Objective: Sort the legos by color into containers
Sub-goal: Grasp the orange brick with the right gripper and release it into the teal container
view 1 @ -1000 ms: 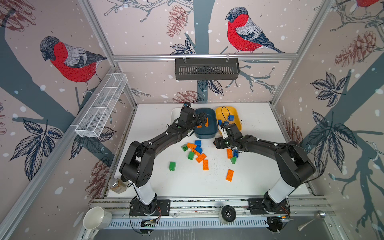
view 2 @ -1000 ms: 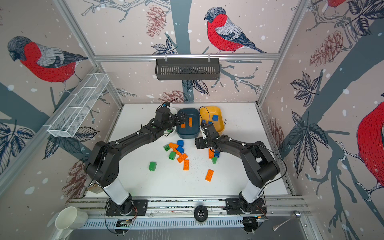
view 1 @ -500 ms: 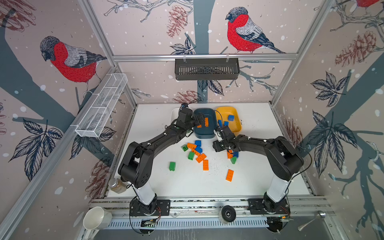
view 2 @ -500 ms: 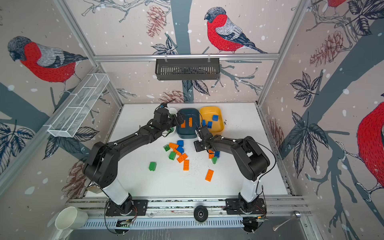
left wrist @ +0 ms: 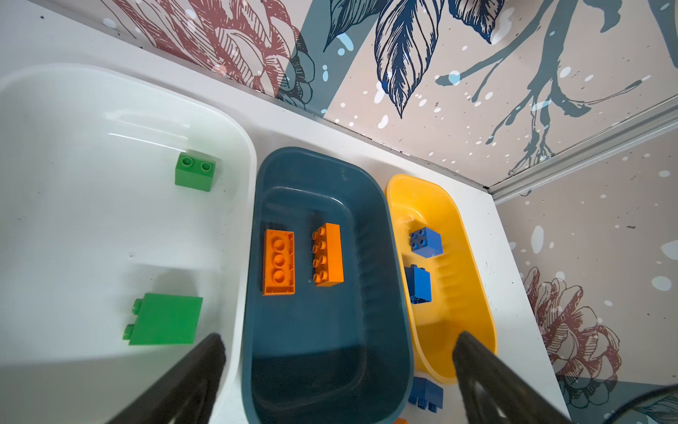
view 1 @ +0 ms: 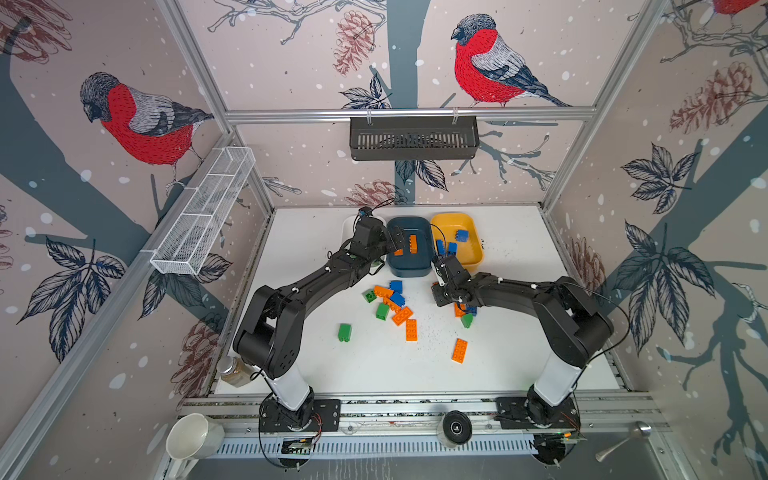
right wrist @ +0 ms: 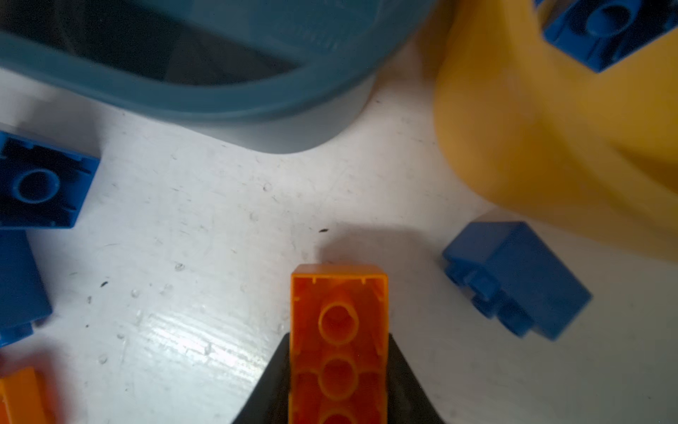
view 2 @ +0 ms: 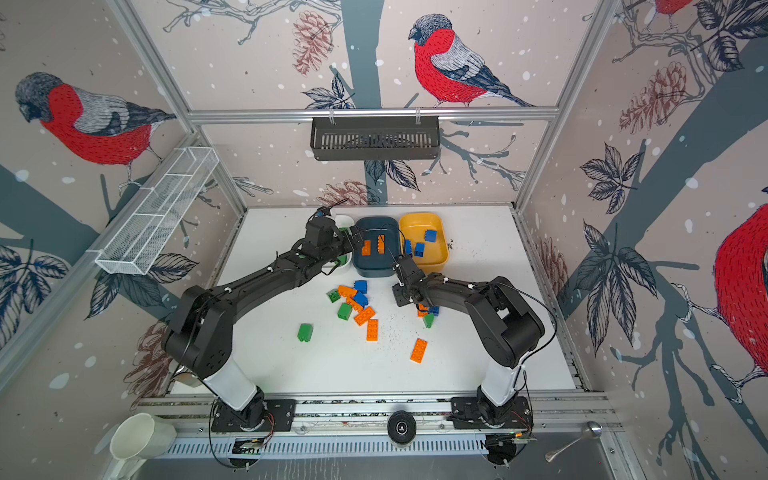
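My right gripper should next go up and outward over the teal container, then come down beside the orange legos to let go of mine, because that container holds only orange ones.
My right gripper is shut on an orange lego, whose hollow underside faces the wrist camera. It sits low over the table in front of the dark teal container and the yellow container. My left gripper hangs open and empty above the near end of the teal container, which holds two orange legos. The yellow container holds blue legos. Two green legos lie in the white container. Several loose legos lie mid-table.
A lone green lego and an orange one lie nearer the front. A blue lego lies on the table against the yellow container. On the walls hang a black basket and a wire tray. A jar stands front left.
My right gripper's jaws have closed onto the orange lego, staying in about the same spot. The left gripper has stayed open over the teal container.
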